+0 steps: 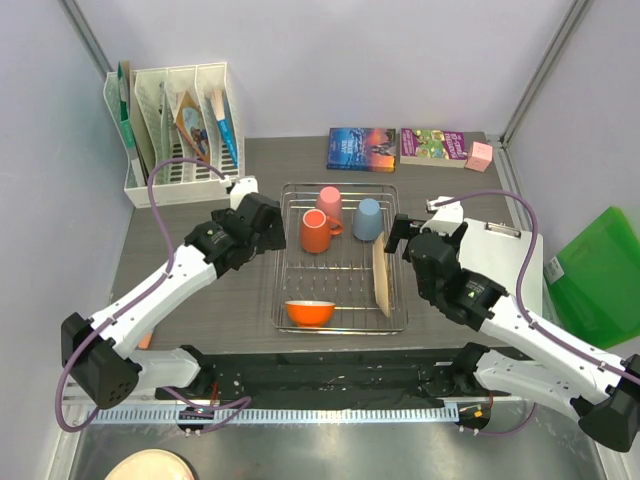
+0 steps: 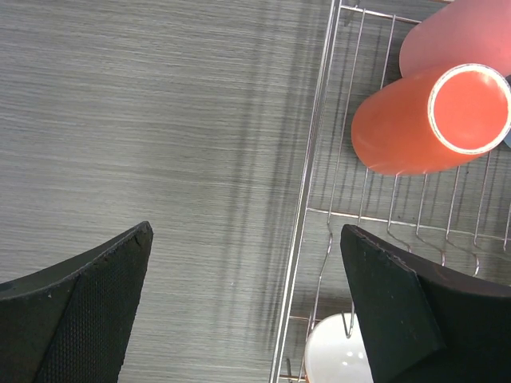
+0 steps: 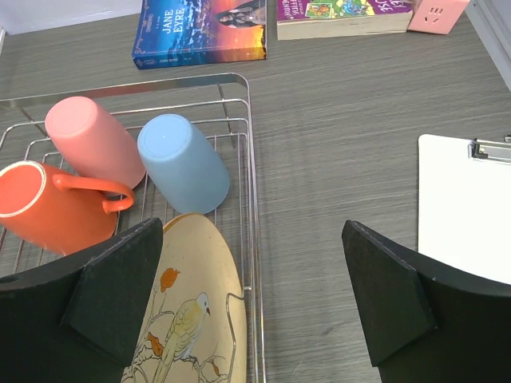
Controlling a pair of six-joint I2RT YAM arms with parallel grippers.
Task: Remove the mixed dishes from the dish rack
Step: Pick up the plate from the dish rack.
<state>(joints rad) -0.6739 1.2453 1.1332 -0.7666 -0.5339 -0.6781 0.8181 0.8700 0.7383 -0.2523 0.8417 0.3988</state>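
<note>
Next, my right gripper needs to shift left in the top view and close astride the upright floral plate's upper edge, as only one finger sits over the plate.
The silver wire dish rack (image 1: 340,188) sits mid-table. In it stand an upturned orange mug (image 1: 316,231), pink cup (image 1: 329,201) and light blue cup (image 1: 367,219). An orange bowl (image 1: 310,313) lies at its near end. A cream floral plate (image 1: 381,280) stands on edge along its right side. My left gripper (image 1: 268,222) is open and empty, straddling the rack's left rim (image 2: 313,191), the mug (image 2: 423,120) ahead. My right gripper (image 1: 400,238) is open and empty over the right rim (image 3: 255,263), its left finger over the plate (image 3: 192,311).
A white slotted file organiser (image 1: 175,130) stands far left. Two books (image 1: 361,149) and a pink block (image 1: 479,154) lie at the far edge. A white clipboard (image 1: 510,250) and a green folder (image 1: 595,275) lie to the right.
</note>
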